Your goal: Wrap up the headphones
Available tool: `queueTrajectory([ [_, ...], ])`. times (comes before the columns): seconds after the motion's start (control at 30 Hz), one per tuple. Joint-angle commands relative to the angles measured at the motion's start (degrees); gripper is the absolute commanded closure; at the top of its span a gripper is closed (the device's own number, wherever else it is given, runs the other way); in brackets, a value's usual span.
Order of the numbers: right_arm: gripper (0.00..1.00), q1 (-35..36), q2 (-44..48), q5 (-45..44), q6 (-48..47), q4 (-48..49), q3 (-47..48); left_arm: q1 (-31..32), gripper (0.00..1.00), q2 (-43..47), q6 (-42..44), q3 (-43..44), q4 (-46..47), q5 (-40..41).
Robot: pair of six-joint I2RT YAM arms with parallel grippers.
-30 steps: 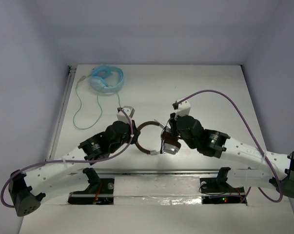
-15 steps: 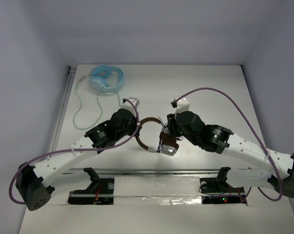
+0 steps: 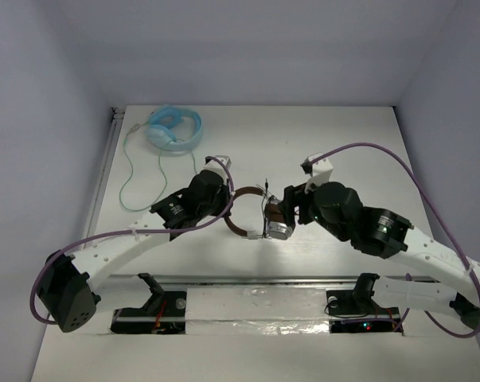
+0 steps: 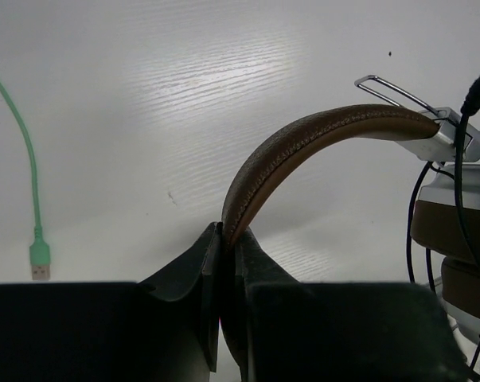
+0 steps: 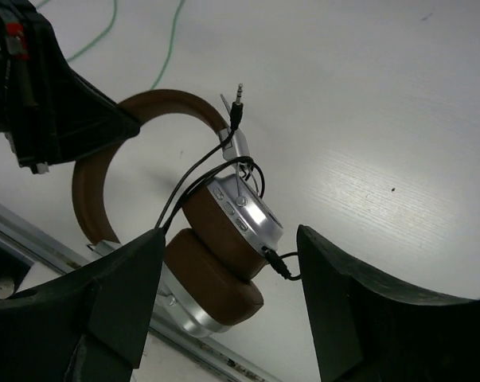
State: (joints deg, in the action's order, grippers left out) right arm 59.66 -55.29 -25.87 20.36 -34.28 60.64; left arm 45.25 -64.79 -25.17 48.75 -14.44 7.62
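The left gripper next needs to move outward, set the lifted headphones down on the tabletop and let go of the headband (image 4: 303,143), because bare tabletop is below and outward.
The headphones (image 3: 241,229) are lifted near the middle of the table, with a brown headband (image 4: 303,143) and silver earcups with brown pads (image 5: 224,239) pressed together. My left gripper (image 4: 228,235) is shut on the headband's left side and is also in the top view (image 3: 226,208). The thin black cable (image 5: 192,179) loops around the upper earcup's yoke, and its jack plug (image 5: 238,95) sticks up free. My right gripper (image 5: 230,239) stands open, its fingers on either side of the earcups without touching them. The top view shows it (image 3: 282,216) just right of the cups.
A light blue headset (image 3: 174,127) lies at the far left, its pale green cable (image 3: 128,179) trailing toward me and ending in a plug (image 4: 39,259). A metal rail (image 3: 255,280) runs along the near table edge. White walls enclose the table.
My right gripper has opened wide and drawn back to the right of the earcups. My left arm has carried the headband slightly away from the near edge, still gripping it.
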Motion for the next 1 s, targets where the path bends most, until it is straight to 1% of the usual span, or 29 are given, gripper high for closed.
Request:
queueTrajectory([
  [0.0,0.27,0.02,3.07,-5.31,0.91,2.19,2.29,-0.17,1.00,-1.12,-2.08,3.54,7.75,-0.76],
  [0.03,0.28,0.02,3.86,-6.64,1.26,3.07,1.94,-0.17,1.00,-2.52,-2.60,3.80,8.45,-0.59],
  [0.1,0.37,0.02,6.32,-9.37,2.75,6.05,0.37,-0.69,1.00,-4.45,-3.22,4.24,10.74,0.29],
  [0.13,0.59,0.02,7.38,-10.59,3.19,7.46,-0.43,-0.69,1.00,-6.46,-3.57,4.59,11.62,0.90],
  [0.17,0.74,0.02,9.91,-10.52,3.46,8.78,-1.39,-0.69,1.00,-7.53,-3.83,4.86,13.80,2.04],
  [0.23,1.00,0.02,12.82,-8.51,3.81,13.17,-4.99,-1.22,1.00,-10.94,-4.36,5.47,16.70,2.49],
  [0.27,1.00,0.02,14.32,-7.98,4.07,14.23,-6.14,-1.22,1.00,-12.27,-4.45,5.65,19.42,3.19],
  [0.33,1.00,0.02,18.19,-7.01,4.78,16.87,-9.57,-1.84,1.00,-16.82,-4.54,7.31,21.37,3.63],
  [0.4,1.00,0.02,19.51,-6.65,5.65,16.71,-10.63,-2.36,1.00,-19.92,-4.45,8.46,23.39,4.42],
  [0.43,1.00,0.02,19.95,-7.17,6.09,16.44,-11.07,-2.97,1.00,-22.89,-4.28,9.68,24.01,4.77],
  [0.67,0.97,0.02,19.60,-6.21,7.68,17.58,-13.00,-5.43,1.00,-34.51,-3.22,16.19,26.21,4.07],
  [0.8,0.95,0.02,19.16,-6.30,7.50,18.28,-13.27,-5.97,1.00,-39.17,-1.99,18.74,26.83,6.09],
  [0.83,0.93,0.02,19.08,-6.30,7.41,18.37,-13.27,-6.49,1.00,-40.48,-1.73,19.44,27.00,6.18],
  [0.87,0.88,0.02,18.99,-7.26,7.33,18.29,-13.36,-6.49,0.95,-41.02,-1.38,19.71,27.09,6.36],
  [0.9,0.88,0.02,18.99,-7.27,7.50,18.11,-13.36,-6.50,0.95,-41.46,-1.20,19.89,27.18,6.53],
  [0.93,0.81,0.02,19.16,-8.40,7.68,17.94,-13.36,-6.50,0.88,-41.99,-1.02,20.15,27.18,6.71],
  [0.97,0.76,0.02,19.25,-8.67,7.85,17.93,-13.36,-6.50,0.85,-42.17,-0.85,20.15,27.01,7.06],
])
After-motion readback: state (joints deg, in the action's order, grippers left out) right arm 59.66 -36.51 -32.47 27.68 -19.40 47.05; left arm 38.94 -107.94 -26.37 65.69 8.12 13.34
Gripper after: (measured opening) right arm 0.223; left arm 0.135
